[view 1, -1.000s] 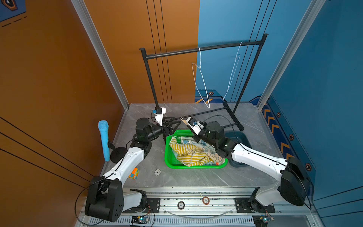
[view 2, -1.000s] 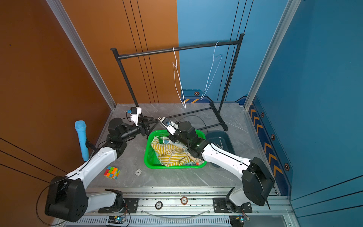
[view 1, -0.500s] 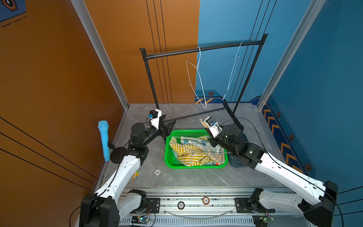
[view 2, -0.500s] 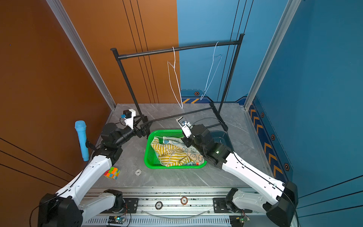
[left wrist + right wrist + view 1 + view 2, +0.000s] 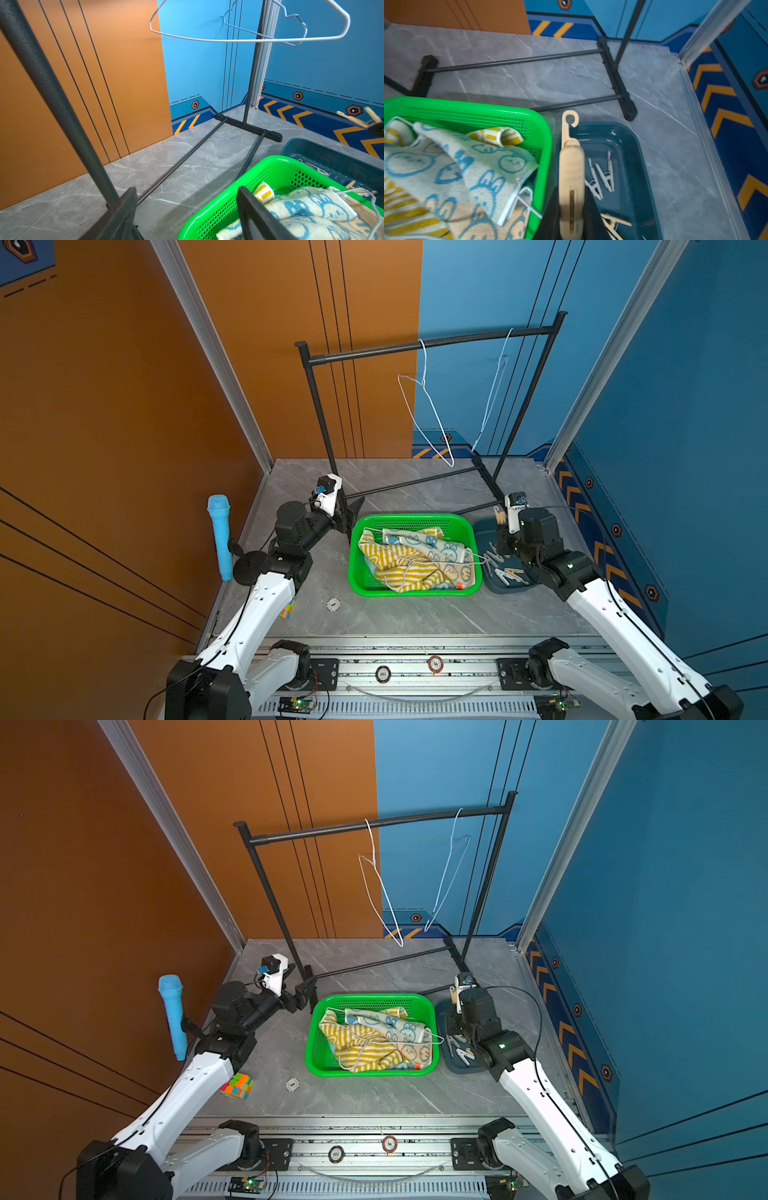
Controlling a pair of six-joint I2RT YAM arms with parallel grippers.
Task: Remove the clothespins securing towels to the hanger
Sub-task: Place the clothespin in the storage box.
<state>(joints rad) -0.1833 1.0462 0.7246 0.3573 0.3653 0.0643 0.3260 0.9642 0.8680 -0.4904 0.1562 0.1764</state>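
I need to bring my right gripper down, away from the basket's edge and over the clothespins in the dark blue tray [image 5: 600,176], and let go of the pale tan one, because others lie there.
Two towels lie crumpled in the green basket [image 5: 411,517]: a yellow-and-white striped one [image 5: 399,572] and a cream one with blue bunny prints [image 5: 432,545]. A white wire hanger [image 5: 415,562] lies on top of them. My right gripper [image 5: 571,199] is shut on a pale tan clothespin [image 5: 571,166] and holds it above the dark blue tray [image 5: 484,531], where several clothespins [image 5: 509,574] lie. My left gripper [image 5: 187,193] stands open and empty left of the basket, beside the rack's near post.
The black clothes rack [image 5: 428,344] stands at the back with two bare white wire hangers [image 5: 428,414] on its bar. A blue toy microphone [image 5: 219,535], a colour cube [image 5: 237,1085] and a small white disc [image 5: 333,604] sit at the left.
My right arm has swung right from over the basket to above the tray, still holding the clothespin. The left arm has drawn back to the left. One hanger on the rack has swung.
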